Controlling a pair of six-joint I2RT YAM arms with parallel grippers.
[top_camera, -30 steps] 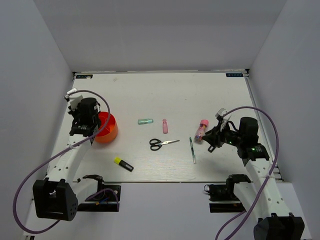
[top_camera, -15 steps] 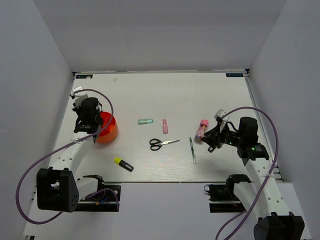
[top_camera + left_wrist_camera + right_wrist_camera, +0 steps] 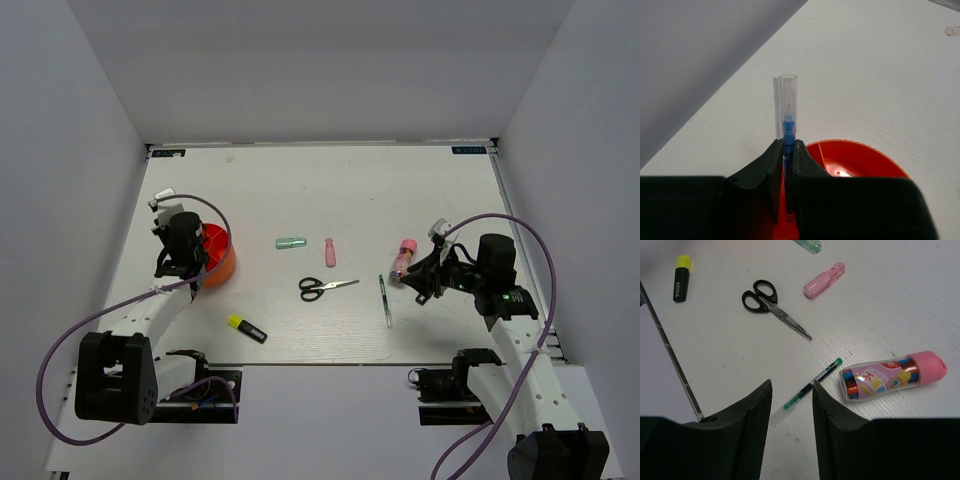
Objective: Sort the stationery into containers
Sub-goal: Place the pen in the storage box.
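My left gripper draws back next, away from the cup's rim beside the blue pen (image 3: 787, 120), and frees the pen, since the orange-red cup's opening (image 3: 840, 161) lies back from the gripper.
My left gripper (image 3: 786, 150) is shut on a blue pen (image 3: 787, 120) with a clear cap, held over the near rim of the orange-red cup (image 3: 860, 160), which sits at the table's left (image 3: 215, 257). My right gripper (image 3: 790, 390) is open and empty above a green pen (image 3: 810, 386), beside a pink-capped tube (image 3: 892, 377). Black-handled scissors (image 3: 771, 306), a pink bottle (image 3: 824, 280), a mint stick (image 3: 807, 245) and a yellow-capped marker (image 3: 680, 277) lie on the table. From above, the scissors (image 3: 325, 287) are at the centre and the marker (image 3: 246, 328) near the front.
White walls close in the table on three sides. The left wall runs close beside the cup (image 3: 700, 60). A purple cable loops over each arm.
My left gripper with the blue pen has come down and moved slightly in toward the cup. The right arm has not moved.
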